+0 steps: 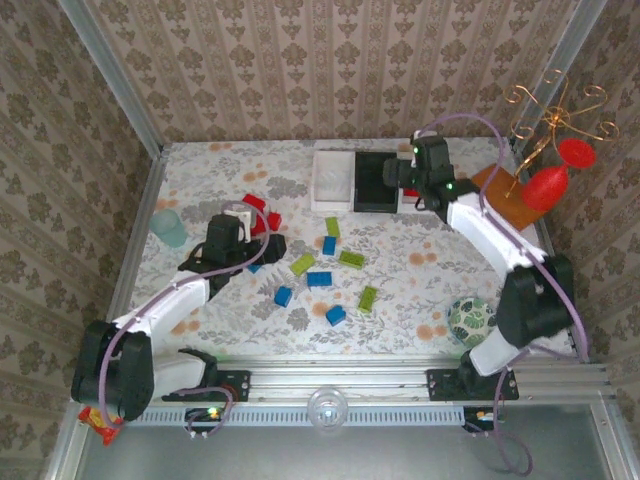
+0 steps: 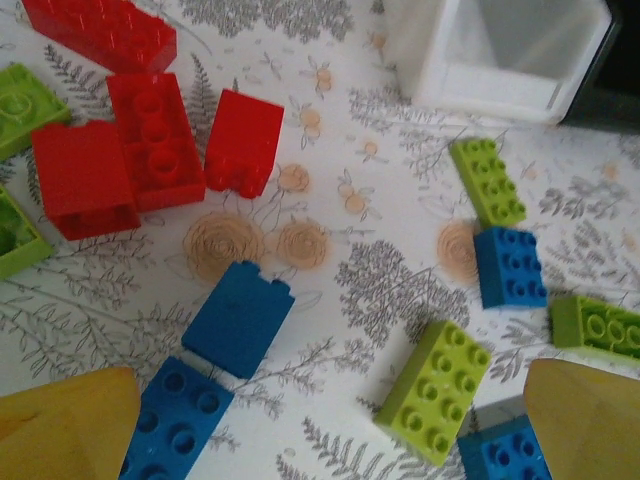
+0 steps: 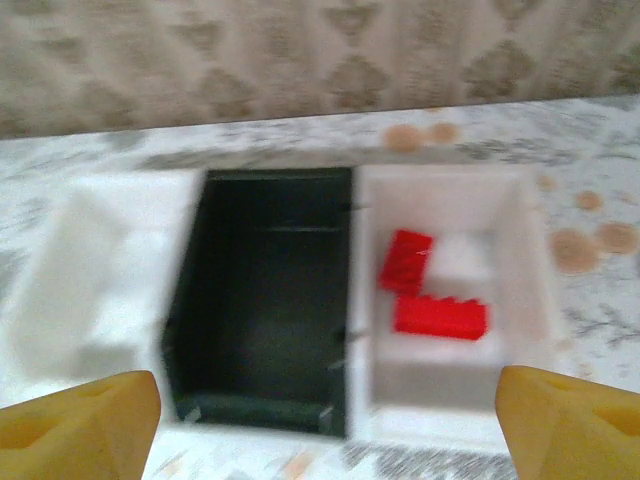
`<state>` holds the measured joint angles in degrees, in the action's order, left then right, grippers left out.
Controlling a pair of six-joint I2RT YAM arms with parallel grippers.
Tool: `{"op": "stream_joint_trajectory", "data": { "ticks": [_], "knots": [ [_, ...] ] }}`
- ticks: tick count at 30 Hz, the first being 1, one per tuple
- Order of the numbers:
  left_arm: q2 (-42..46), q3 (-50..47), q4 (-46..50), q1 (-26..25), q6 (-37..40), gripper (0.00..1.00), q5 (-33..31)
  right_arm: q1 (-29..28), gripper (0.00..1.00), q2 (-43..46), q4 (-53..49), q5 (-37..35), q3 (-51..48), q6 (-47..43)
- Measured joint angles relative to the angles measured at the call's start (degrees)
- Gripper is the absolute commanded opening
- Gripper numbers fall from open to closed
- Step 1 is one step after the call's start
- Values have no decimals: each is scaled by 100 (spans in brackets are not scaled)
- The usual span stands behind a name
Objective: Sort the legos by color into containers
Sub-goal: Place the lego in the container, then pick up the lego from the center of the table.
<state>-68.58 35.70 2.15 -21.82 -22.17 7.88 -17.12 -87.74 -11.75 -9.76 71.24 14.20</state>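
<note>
The open left gripper will lower to straddle and grip both long sides of the blue lego (image 2: 238,318) nearest the red legos, as clear tabletop is on either side of them.
Red, blue and lime green legos lie scattered on the flowered table. In the left wrist view, red legos (image 2: 150,140) sit at the upper left, and a blue lego (image 2: 238,318) and a green lego (image 2: 436,388) lie between the fingers. My left gripper (image 2: 325,428) (image 1: 265,247) hovers open over them, holding nothing. The three containers stand in a row at the back: a white bin (image 1: 333,180) (image 3: 80,280), a black bin (image 1: 377,182) (image 3: 265,300) and a white bin (image 3: 450,300) holding two red legos (image 3: 438,316). My right gripper (image 3: 325,430) (image 1: 398,178) hangs open above the bins.
A pale teal cup (image 1: 170,227) stands at the left edge. An orange board (image 1: 498,195) with a red goblet hanging upside down on a gold wire stand sits at the back right. A patterned plate (image 1: 470,320) lies by the right arm's base. Wallpapered walls close in the table.
</note>
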Motion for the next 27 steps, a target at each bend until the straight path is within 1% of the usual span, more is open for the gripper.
{"op": "stream_joint_trajectory", "data": {
  "ticks": [3, 7, 11, 16, 17, 20, 22, 27],
  "knots": [
    [-72, 155, 295, -63, 181, 100, -120, -415, 89, 704, 166, 393, -850, 24],
    [-393, 354, 590, -70, 603, 99, -391, -428, 89, 1095, 155, 730, -1696, 103],
    [-1032, 627, 702, -70, 990, 97, -498, -402, 89, 1178, 125, 774, -2033, 116],
    [-2065, 1180, 785, -63, 1298, 92, -476, -402, 89, 1259, 160, 861, -2059, 120],
    [-2208, 1272, 798, -59, 1325, 90, -472, -402, 89, 1290, 184, 874, -2074, 122],
    [-2651, 1617, 905, -59, 1403, 80, -472, -402, 90, 1432, 234, 898, -2149, 138],
    [-2905, 1827, 979, -61, 1453, 76, -472, -402, 90, 1572, 247, 896, -2229, 138],
    [-3106, 1947, 1237, -125, 1495, 64, -474, -339, 90, 1768, 254, 898, -2297, 138]
  ]
}}
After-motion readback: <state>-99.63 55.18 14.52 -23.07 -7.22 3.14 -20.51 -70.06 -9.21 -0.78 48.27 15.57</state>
